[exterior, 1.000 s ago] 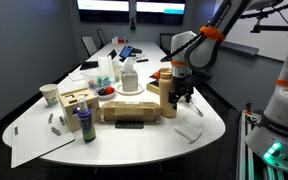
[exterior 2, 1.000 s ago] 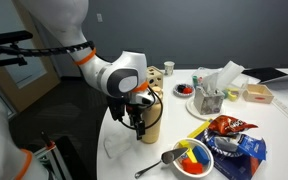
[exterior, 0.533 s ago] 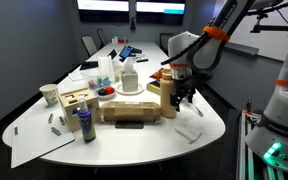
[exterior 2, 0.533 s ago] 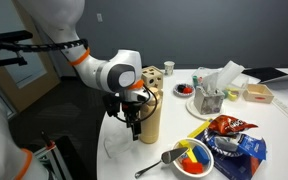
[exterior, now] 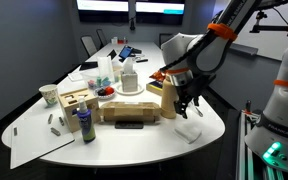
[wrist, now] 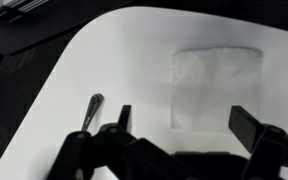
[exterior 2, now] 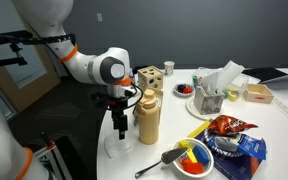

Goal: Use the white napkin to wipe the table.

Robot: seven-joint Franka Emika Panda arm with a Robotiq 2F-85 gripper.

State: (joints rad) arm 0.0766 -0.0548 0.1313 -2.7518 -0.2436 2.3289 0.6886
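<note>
The napkin [exterior: 188,131] [wrist: 216,91] lies mostly beyond my open fingertips, so my gripper shifts toward the table's edge over it next, then lowers onto it.
The white napkin [wrist: 216,88] lies flat on the white table [wrist: 114,50] near its rounded end. It also shows in both exterior views [exterior: 189,131] [exterior 2: 116,148]. My gripper [wrist: 184,118] hangs above it, open and empty, its two dark fingers straddling the napkin's near edge in the wrist view. In the exterior views the gripper [exterior: 187,107] [exterior 2: 121,130] points down, a short way above the napkin.
A metal spoon [wrist: 91,106] lies beside the napkin. A tan bottle [exterior 2: 149,116], a bowl of colourful items [exterior 2: 195,158], a snack bag [exterior 2: 229,130], a wooden box [exterior: 74,101], a dark bottle [exterior: 86,123] and a tissue box [exterior: 130,74] crowd the table.
The arm has swung toward the table's rounded end and risen slightly. The gripper has moved from beside the tan bottle to above the napkin.
</note>
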